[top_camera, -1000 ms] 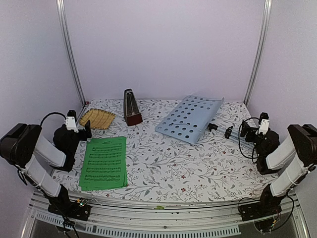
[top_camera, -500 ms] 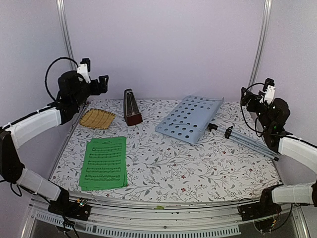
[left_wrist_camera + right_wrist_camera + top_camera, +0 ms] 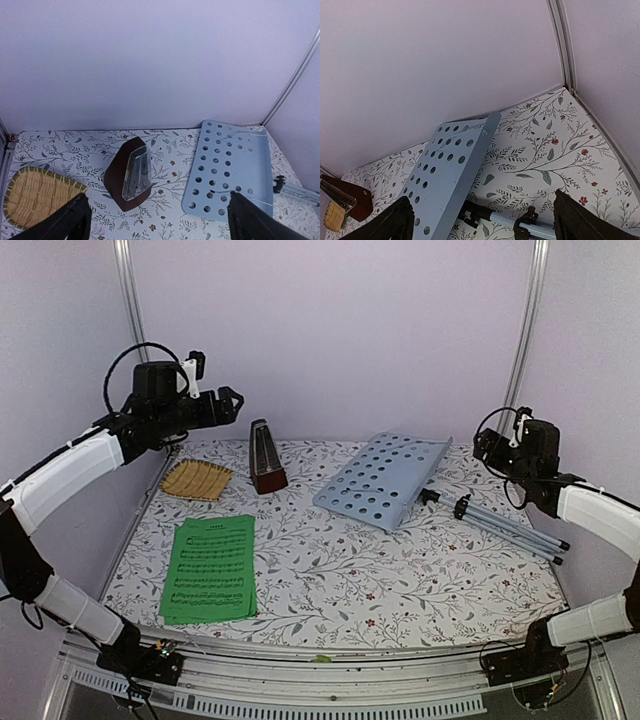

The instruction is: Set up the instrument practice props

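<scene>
The stand's plain ledge (image 3: 420,481) (image 3: 463,187) faces my fingers and is below and to the left in the top view, so my right gripper needs to go down that way next.
The pale blue perforated music stand (image 3: 382,478) lies flat at the back right of the table, its silver tripod legs (image 3: 505,526) folded and stretched toward the right. The green sheet-music booklet (image 3: 211,567) lies flat at the front left. The dark reddish-brown metronome (image 3: 266,457) stands upright at the back, left of the stand. My left gripper (image 3: 230,406) hangs open high above the back left, looking down on the metronome (image 3: 128,173) and stand (image 3: 229,171). My right gripper (image 3: 481,448) is open in the air near the stand's right end (image 3: 447,173), empty.
A tan woven straw mat (image 3: 195,479) lies at the back left corner, beside the metronome. Metal frame posts (image 3: 522,340) rise at both back corners against the lilac walls. The flowered tablecloth (image 3: 340,580) covers the table.
Both arms have risen from their folded rest at the table's sides. The left gripper now reaches high over the back left; the right one has swung in toward the stand's right end.
</scene>
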### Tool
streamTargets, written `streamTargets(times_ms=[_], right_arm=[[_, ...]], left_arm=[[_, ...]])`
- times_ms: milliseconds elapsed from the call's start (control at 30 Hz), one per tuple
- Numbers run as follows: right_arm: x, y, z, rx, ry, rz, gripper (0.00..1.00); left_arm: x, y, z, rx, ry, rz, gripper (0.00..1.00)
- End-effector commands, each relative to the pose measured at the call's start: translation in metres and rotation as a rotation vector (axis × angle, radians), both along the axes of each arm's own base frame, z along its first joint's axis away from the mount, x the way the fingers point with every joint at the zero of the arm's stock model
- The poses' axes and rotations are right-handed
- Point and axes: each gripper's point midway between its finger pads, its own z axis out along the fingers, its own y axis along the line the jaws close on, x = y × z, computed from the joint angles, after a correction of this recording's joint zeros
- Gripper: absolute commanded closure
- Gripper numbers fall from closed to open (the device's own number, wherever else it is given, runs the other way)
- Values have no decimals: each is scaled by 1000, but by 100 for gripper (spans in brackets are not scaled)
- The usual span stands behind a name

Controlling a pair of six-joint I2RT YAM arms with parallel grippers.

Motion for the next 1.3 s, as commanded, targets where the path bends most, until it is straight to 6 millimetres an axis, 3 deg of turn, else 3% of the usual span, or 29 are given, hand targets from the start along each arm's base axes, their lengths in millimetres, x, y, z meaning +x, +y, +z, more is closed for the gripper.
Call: streamTargets(times_ms=[0,300,633,1033,1267], right_arm=[[20,13,-19,159,180,20,5],[79,63,-91,245,453,34,19],[109,92,-155,262,561,12,27],[115,120,-167,389,514,139,44],[116,130,-171,472,514,178,46]], left_arm=[[-16,-42,-26,-22,109,-110,5],[-35,-98,-45,-76,155,-188,4],[-52,-114,-55,-92,183,-205,4],[-75,-113,-62,-193,177,-245,4],[-85,-111,-58,-251,145,-273,5]])
